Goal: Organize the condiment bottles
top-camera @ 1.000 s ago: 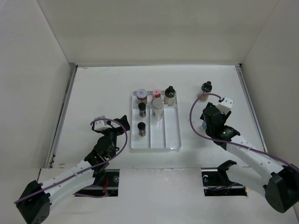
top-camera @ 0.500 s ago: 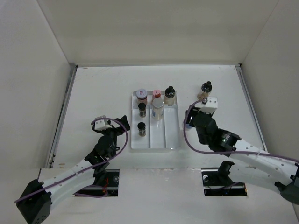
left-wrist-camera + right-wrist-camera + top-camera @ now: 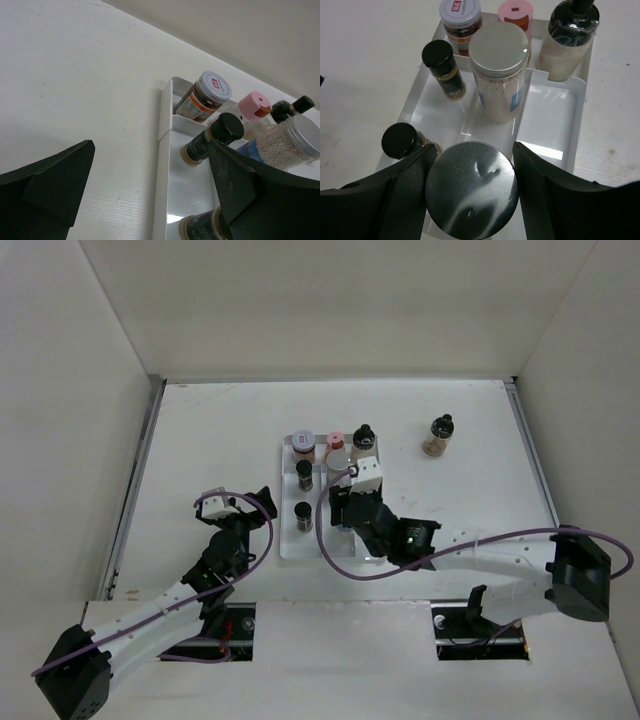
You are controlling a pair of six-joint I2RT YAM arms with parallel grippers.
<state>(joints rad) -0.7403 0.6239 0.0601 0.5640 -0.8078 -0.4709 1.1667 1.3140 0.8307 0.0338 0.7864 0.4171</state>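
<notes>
My right gripper shifts sideways over the tray's middle lane [image 3: 485, 127], empty in front of the other silver-lidded jar, toward the near black-lidded jar next.
The white divided tray [image 3: 372, 540] holds a red-labelled jar [image 3: 302, 445], a pink-capped bottle [image 3: 336, 440], a black-knob bottle [image 3: 364, 443], a silver-lidded jar [image 3: 338, 460] and two dark black-lidded jars [image 3: 305, 474] [image 3: 303, 516]. Another black-knob bottle [image 3: 437, 435] stands on the table to the right of the tray. My right gripper [image 3: 472, 165] is shut on a second silver-lidded jar [image 3: 470, 197], over the near end of the tray's middle lane [image 3: 485, 127]. My left gripper [image 3: 150, 175] is open and empty, just left of the tray [image 3: 162, 150].
White walls close in the table on the left, back and right. My right arm [image 3: 470, 550] stretches across the table in front of the tray's right side. Bare table lies left of the tray [image 3: 210, 440].
My right gripper has swung left from the right side of the table, near the lone knob bottle, to above the tray. The left arm has not moved.
</notes>
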